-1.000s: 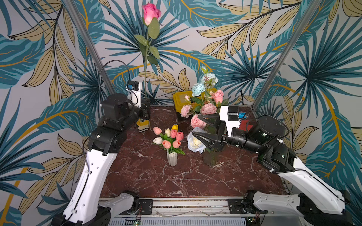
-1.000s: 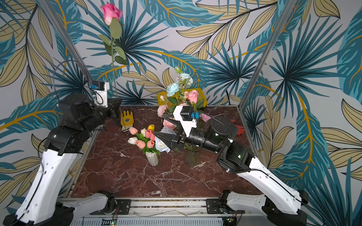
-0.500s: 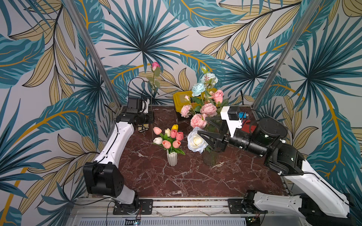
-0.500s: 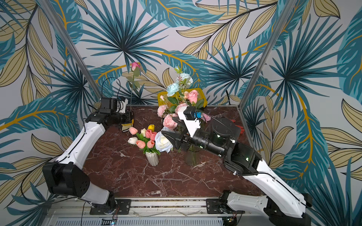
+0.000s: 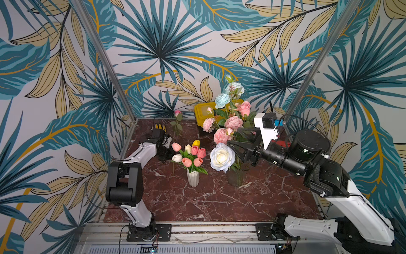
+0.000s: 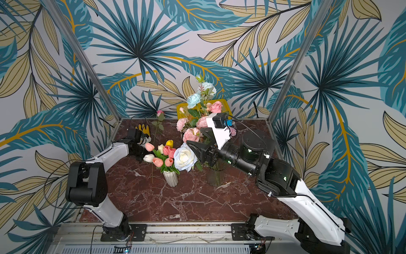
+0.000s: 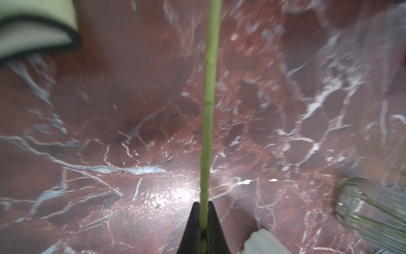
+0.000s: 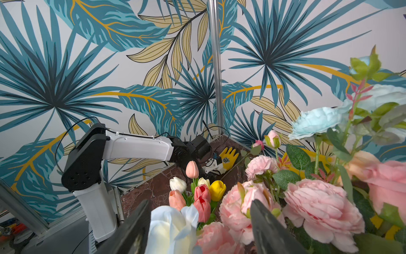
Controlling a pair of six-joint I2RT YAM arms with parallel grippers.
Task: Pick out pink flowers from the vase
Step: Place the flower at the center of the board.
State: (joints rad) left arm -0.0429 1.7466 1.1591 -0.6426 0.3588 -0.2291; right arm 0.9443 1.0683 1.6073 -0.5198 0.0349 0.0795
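Note:
My left gripper should next lower the green stem (image 7: 207,110) toward the clear, bare marble (image 7: 148,230) beside the white ribbed vase and release it there.
My left gripper (image 5: 165,152) (image 7: 204,211) is shut on the green stem (image 7: 207,110) of a pink rose (image 5: 177,113) (image 6: 160,113), held tipped toward the back, low over the table's back left. The stem's lower end (image 5: 173,179) hangs close to the marble. The glass vase (image 5: 237,176) at centre right holds pink flowers: peonies (image 5: 233,122) (image 5: 220,136) (image 8: 316,204), a rose (image 5: 244,107) and a carnation (image 5: 208,124). My right gripper (image 5: 233,136) (image 8: 200,211) stands open among these blooms, with a white rose (image 5: 222,157) (image 8: 173,228) and a pink peony (image 8: 239,204) between its fingers.
A small white ribbed vase (image 5: 193,178) of pink, white and yellow tulips (image 5: 193,154) stands mid-table, right beside the left gripper. Pale blue blooms (image 5: 222,100) top the glass vase. A yellow bin (image 5: 202,110) and a yellow glove (image 5: 159,127) lie at the back.
The left arm has swung down from high overhead, bringing the pink rose low over the table at the back left. The right gripper has drawn back a little and stays open.

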